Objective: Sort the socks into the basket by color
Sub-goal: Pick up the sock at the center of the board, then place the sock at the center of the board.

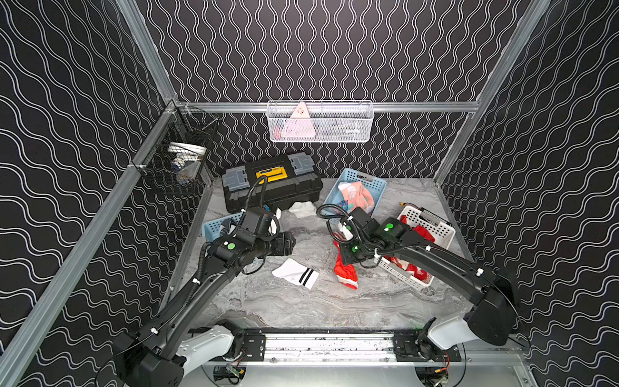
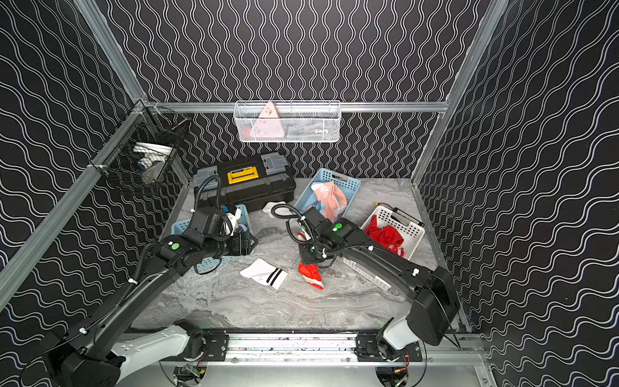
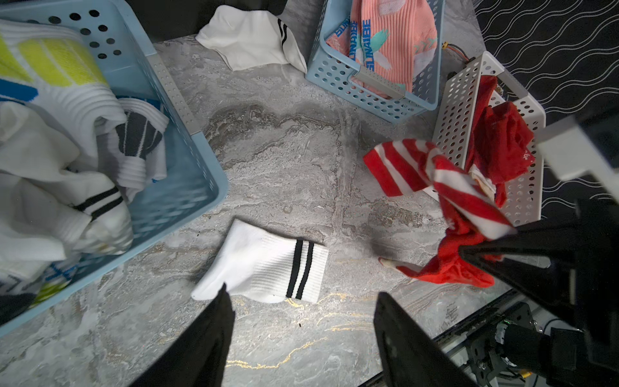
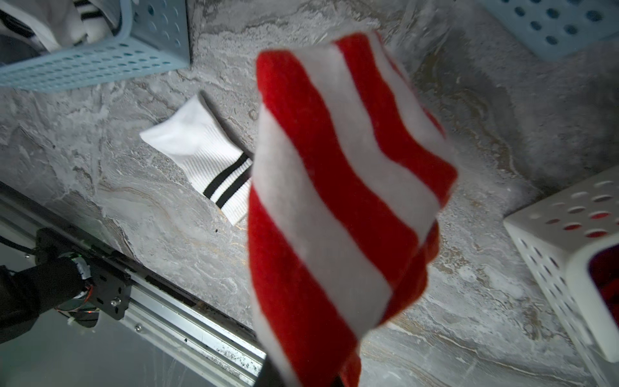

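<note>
My right gripper comes down toward the bare tabletop (image 1: 339, 294) beside the white sock next to release the red-white striped sock, since its red end hangs near there.
My right gripper (image 3: 467, 253) is shut on a red-white striped sock (image 4: 335, 201), which it holds above the table beside the white basket (image 1: 432, 228) of red socks (image 1: 423, 233). The sock's red lower end (image 1: 345, 273) hangs close to the tabletop. My left gripper (image 3: 301, 289) is open and empty, hovering by the left blue basket (image 3: 187, 110) of white socks. A white sock with two black stripes (image 1: 296, 273) lies flat mid-table. Another white sock (image 1: 303, 209) lies against the toolbox. The far blue basket (image 1: 368, 182) holds pink socks (image 1: 356, 196).
A black toolbox (image 1: 271, 182) stands at the back. A white mesh basket (image 1: 320, 122) hangs on the rear wall and a black wire basket (image 1: 177, 160) hangs on the left wall. A metal rail (image 1: 328, 346) runs along the table's front edge.
</note>
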### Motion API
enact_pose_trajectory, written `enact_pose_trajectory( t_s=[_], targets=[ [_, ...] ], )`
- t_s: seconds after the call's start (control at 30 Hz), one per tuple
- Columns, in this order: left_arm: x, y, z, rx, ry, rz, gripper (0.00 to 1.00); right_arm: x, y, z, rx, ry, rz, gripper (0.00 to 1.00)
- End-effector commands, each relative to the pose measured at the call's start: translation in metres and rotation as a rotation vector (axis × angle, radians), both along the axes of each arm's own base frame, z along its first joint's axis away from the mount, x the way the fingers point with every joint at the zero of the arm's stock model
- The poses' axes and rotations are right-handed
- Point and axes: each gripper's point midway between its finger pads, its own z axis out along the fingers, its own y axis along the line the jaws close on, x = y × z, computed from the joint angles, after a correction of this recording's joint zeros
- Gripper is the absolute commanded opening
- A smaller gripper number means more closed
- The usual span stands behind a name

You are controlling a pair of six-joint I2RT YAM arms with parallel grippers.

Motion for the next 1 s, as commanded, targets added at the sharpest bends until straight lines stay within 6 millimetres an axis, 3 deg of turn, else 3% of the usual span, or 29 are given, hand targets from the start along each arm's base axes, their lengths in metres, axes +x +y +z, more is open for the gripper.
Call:
enact_pose_trajectory(
  t_s=[0.0,0.17,0.23,0.4,0.6,0.7,0.8,0.93,0.97],
  targets=[
    [0.006,-0.005,0.009,-0.010,-0.040,-0.017,0.71,-0.001,-0.008,0.014,0.022,0.006,-0.019,0.00],
    [0.010,-0.007,0.011,-0.020,-0.050,-0.022,0.71,0.012,-0.026,0.036,0.070,-0.021,-0.086,0.00],
    [0.010,-0.008,0.009,-0.022,-0.048,-0.024,0.71,0.016,-0.034,0.036,0.079,-0.019,-0.110,0.00],
    [0.009,-0.008,0.009,-0.023,-0.049,-0.024,0.71,0.005,-0.023,0.011,0.146,0.121,-0.090,0.00],
    [0.007,-0.009,0.007,-0.027,-0.039,-0.024,0.71,-0.009,-0.010,-0.047,0.134,0.297,-0.079,0.02],
    [0.006,-0.008,0.005,-0.022,-0.033,-0.022,0.71,-0.014,-0.008,-0.067,0.105,0.342,-0.075,0.21],
    [0.004,-0.007,0.005,-0.018,-0.030,-0.022,0.71,-0.018,-0.006,-0.075,0.085,0.350,-0.074,0.53],
    [0.003,-0.006,0.004,-0.011,-0.021,-0.025,0.71,-0.022,-0.005,-0.073,0.075,0.342,-0.070,0.76],
    [0.003,-0.006,0.005,-0.011,-0.022,-0.026,0.71,-0.023,-0.004,-0.073,0.070,0.338,-0.064,0.77]
  ],
)
